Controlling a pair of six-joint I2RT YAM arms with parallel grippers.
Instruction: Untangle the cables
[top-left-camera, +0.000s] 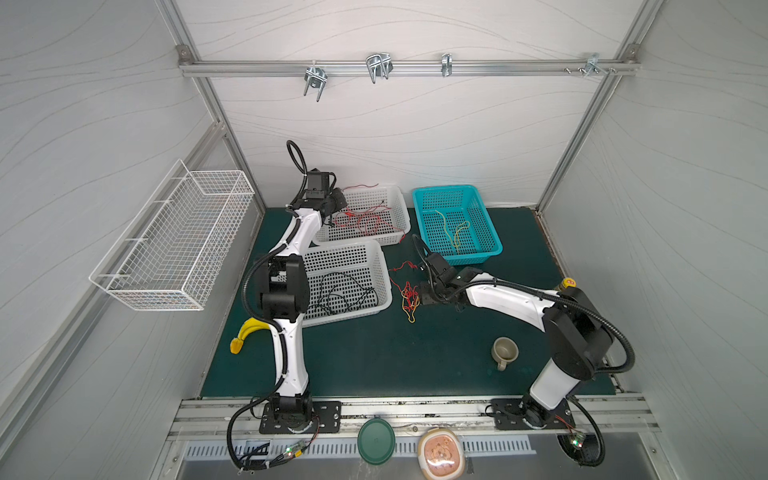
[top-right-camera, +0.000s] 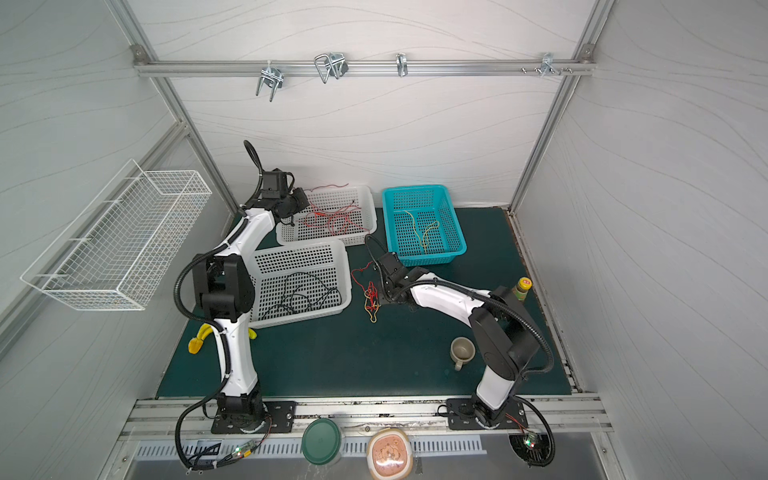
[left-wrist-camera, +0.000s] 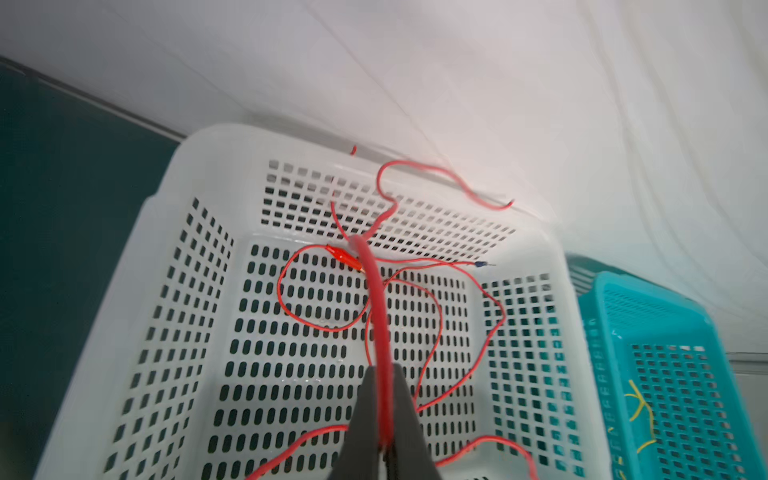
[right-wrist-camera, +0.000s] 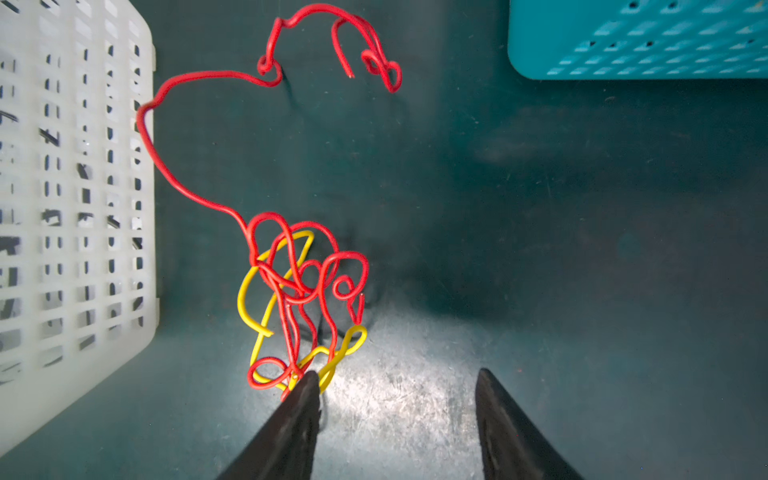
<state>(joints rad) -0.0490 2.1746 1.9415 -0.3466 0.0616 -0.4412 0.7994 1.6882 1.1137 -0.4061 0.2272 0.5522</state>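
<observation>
The back white basket already has loose red cables in it, so my left gripper will let go of the red cable there, opening above the basket's perforated bottom.
A tangle of red and yellow cables (right-wrist-camera: 303, 291) lies on the green mat (top-left-camera: 374, 357) between the front white basket (top-left-camera: 374, 253) and my right gripper (right-wrist-camera: 397, 374). That gripper is open, one fingertip (right-wrist-camera: 309, 380) touching the tangle's edge and nothing between the jaws. My left gripper (left-wrist-camera: 384, 368) hangs over the back white basket (left-wrist-camera: 166, 199), shut on a red cable (left-wrist-camera: 376, 299) that rises from the loose red cables (top-left-camera: 365, 220) inside. Black cables (top-left-camera: 345, 291) lie in the front basket, and yellow ones (top-left-camera: 455, 232) in the teal basket (top-left-camera: 490, 216).
A mug (top-left-camera: 504, 352) lies on the mat near the right arm's base, with a small bottle (top-left-camera: 566, 284) by the right edge. A yellow banana (top-left-camera: 245, 332) sits behind the left arm. A wire rack (top-left-camera: 174, 241) hangs on the left wall.
</observation>
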